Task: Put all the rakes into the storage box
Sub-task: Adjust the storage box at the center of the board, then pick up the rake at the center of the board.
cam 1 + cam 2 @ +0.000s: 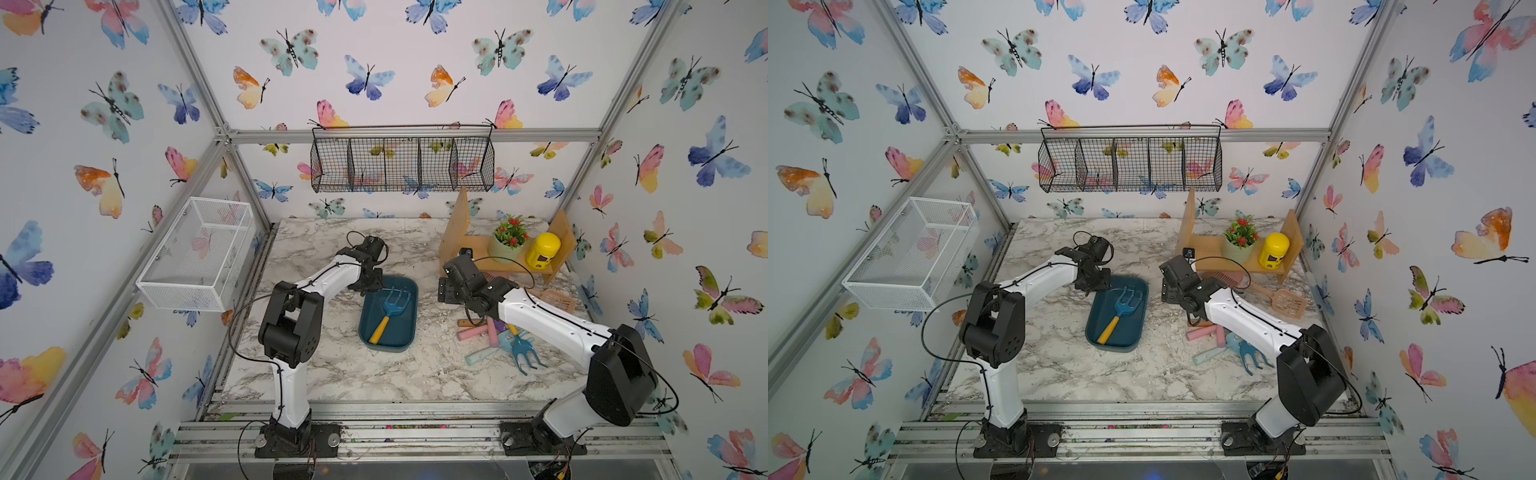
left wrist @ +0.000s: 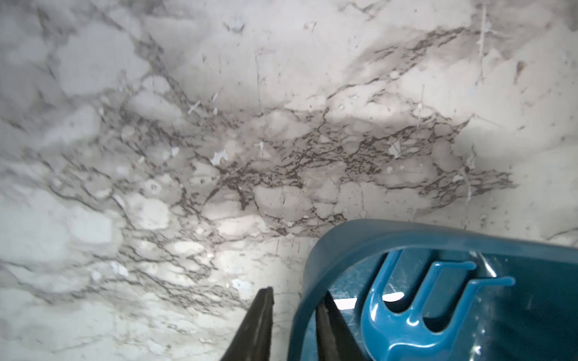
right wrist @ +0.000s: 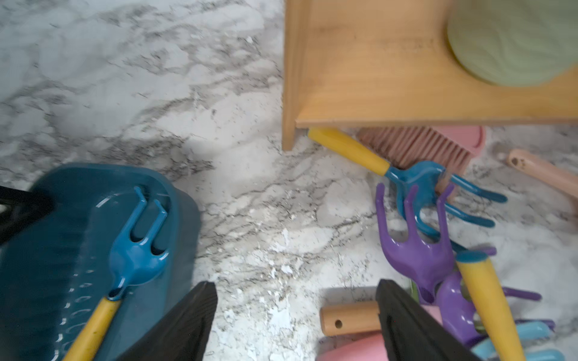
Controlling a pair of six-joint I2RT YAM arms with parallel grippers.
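The purple rake's pink handle (image 1: 492, 330) is below and back from my right gripper, on top of the other tools, so my right gripper should next lower its open fingers back around the handle.
The storage box (image 1: 402, 334) (image 1: 1130, 328), a shallow dark teal bin, sits mid-table in both top views. A rake (image 1: 388, 309) (image 1: 1120, 309) with a blue pronged head and a yellow handle lies loose inside it, head toward the back. My left gripper (image 1: 372, 286) (image 2: 295, 292) is at the box's far left corner, open. One finger is outside the rim (image 2: 344, 237) and one is inside beside the rake head (image 2: 406, 315). My right gripper (image 1: 442, 291) (image 3: 295, 284) hangs open over bare marble to the right of the box (image 3: 47, 250), holding nothing.
A pile of toy tools lies at the right: a blue rake (image 1: 521, 349), a purple rake (image 3: 416, 250), pink handles (image 1: 473, 332) and a pink brush (image 3: 416, 147). A wooden shelf (image 1: 498, 253) with a plant and a yellow can stands behind. A white mesh basket (image 1: 199, 253) and a black wire basket (image 1: 403, 164) hang on the walls.
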